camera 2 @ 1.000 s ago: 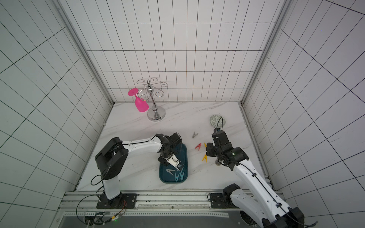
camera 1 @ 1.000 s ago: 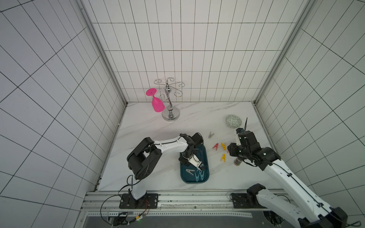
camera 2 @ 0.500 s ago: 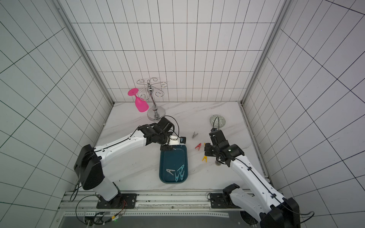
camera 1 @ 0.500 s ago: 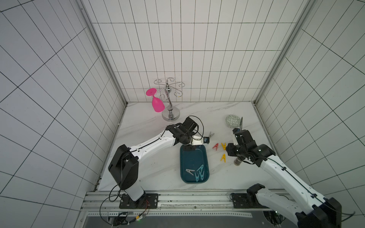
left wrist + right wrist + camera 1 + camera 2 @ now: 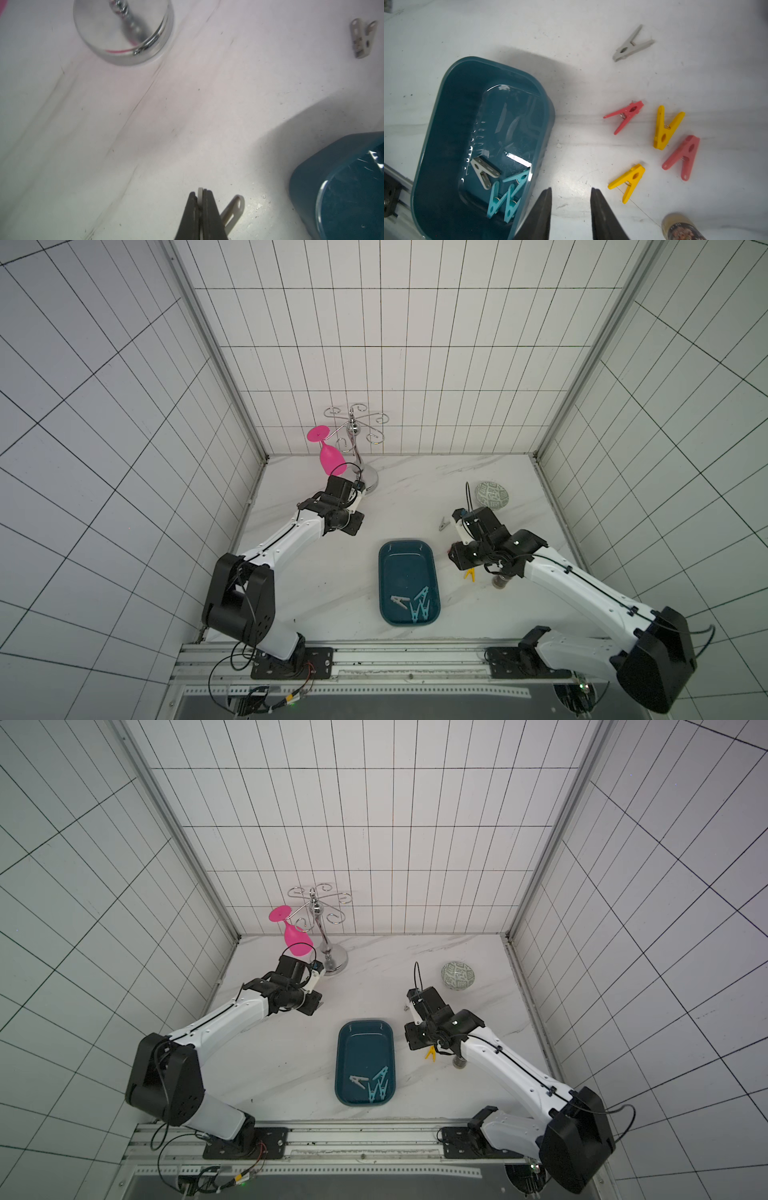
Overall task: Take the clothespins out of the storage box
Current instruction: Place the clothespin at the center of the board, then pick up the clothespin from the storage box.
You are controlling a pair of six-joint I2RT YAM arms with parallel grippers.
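Observation:
I should next lower the pale grey clothespin in my left gripper toward the bare tabletop beside the far end of the storage box and then release it, as that spot is clear.
The dark teal storage box [image 5: 407, 546] lies at mid table and holds one grey clothespin [image 5: 484, 170] and a few light blue ones [image 5: 506, 197] at its near end. On the table to the right of it lie two red clothespins [image 5: 625, 116], two yellow ones [image 5: 628, 180] and a grey one [image 5: 444, 524]. My left gripper [image 5: 200, 192] hangs over bare table to the back left of the box, shut on a pale grey clothespin [image 5: 232, 209] whose free leg sticks out sideways. My right gripper [image 5: 571, 190] is open and holds nothing, above the table between the box wall and a yellow clothespin.
A chrome glass rack [image 5: 358, 448] with a hanging pink glass [image 5: 330, 456] stands at the back, close behind my left wrist. A green-patterned bowl [image 5: 491, 494] sits at the back right. A small jar [image 5: 500, 581] stands under my right forearm.
My left gripper has lifted out of the box with the grey clothespin and swung to the back left towards the rack. My right gripper has opened a little wider.

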